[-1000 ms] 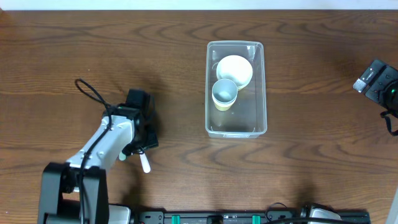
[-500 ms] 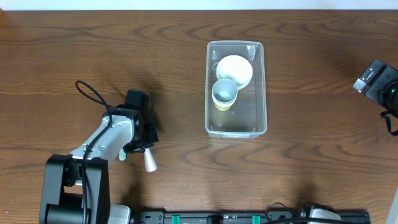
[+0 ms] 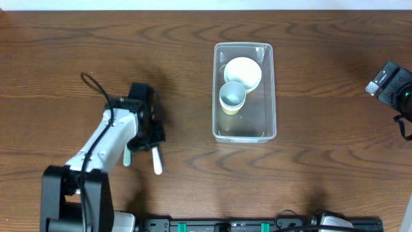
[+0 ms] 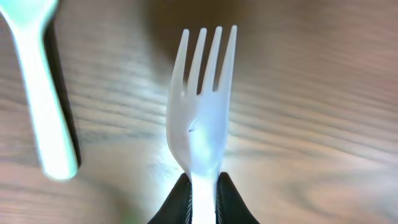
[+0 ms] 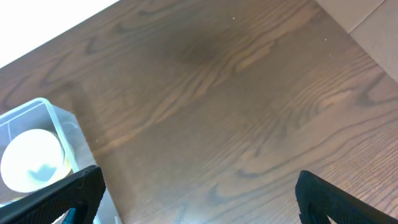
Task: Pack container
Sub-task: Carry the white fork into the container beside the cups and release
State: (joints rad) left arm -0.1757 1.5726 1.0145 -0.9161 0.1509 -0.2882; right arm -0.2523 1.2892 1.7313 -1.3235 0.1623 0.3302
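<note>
My left gripper is holding the fork (image 4: 202, 118) and next goes up over the container's side. It should then let go from high up, so that the fork drops onto the container's bottom beside the cup, as that space is empty.
The clear rectangular container (image 3: 244, 122) stands right of the table's middle; it also shows at the left edge of the right wrist view (image 5: 25, 115). Inside it are a white bowl (image 3: 243, 72) and a grey-blue cup (image 3: 232, 96). My left gripper (image 3: 153, 147) is shut on the handle of a white plastic fork (image 4: 202, 118), held just above the table at the left. A pale green utensil handle (image 4: 40, 93) lies on the table beside the fork and shows in the overhead view (image 3: 127, 156) too. My right gripper (image 5: 199, 199) is open and empty, far right of the container.
The dark wooden table (image 3: 322, 161) has its far edge along the top of the overhead view. The left arm's black cable (image 3: 96, 90) loops above the arm. A black rail (image 3: 244, 225) runs along the table's front edge.
My left gripper has lifted and moved slightly away from the front edge with the fork in it. The pale green utensil stays on the table. The right arm has not moved.
</note>
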